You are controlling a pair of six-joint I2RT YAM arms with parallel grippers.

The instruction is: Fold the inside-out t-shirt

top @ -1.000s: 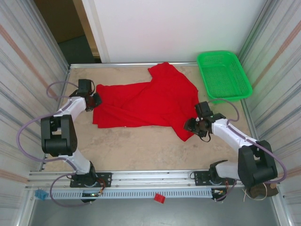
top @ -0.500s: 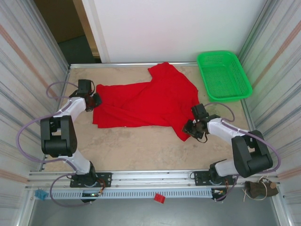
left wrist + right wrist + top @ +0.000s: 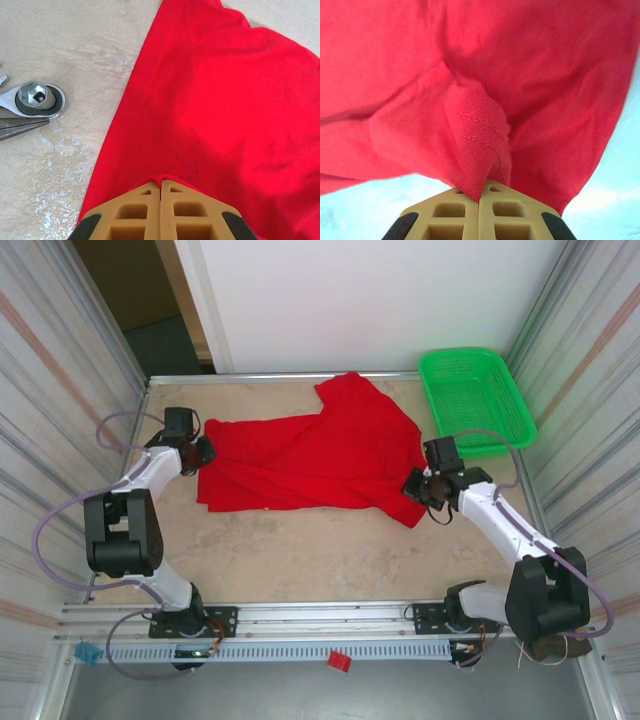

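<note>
I will carry my right gripper outward to the shirt's edge by the green basket and release it, as red cloth lies spread outward of the clamped hem.
The inside-out t-shirt [image 3: 320,455] is bright red cloth spread across the middle of the table, one part reaching toward the back edge. My left gripper [image 3: 203,452] is shut on its left edge; in the left wrist view the tan fingers [image 3: 145,210] pinch a small fold of the red shirt [image 3: 225,100]. My right gripper [image 3: 415,486] is shut on the shirt's right side. In the right wrist view a stitched hem of the t-shirt [image 3: 480,135] is clamped between the jaws and the cloth hangs lifted off the table.
A green plastic mesh basket [image 3: 476,400] stands at the back right corner. Metal walls close in the table on both sides. A round metal fitting [image 3: 37,97] lies on the table left of the shirt in the left wrist view.
My right gripper closed on the shirt's right edge and moved back and a little right, lifting the lower right corner. The left arm has stayed still.
</note>
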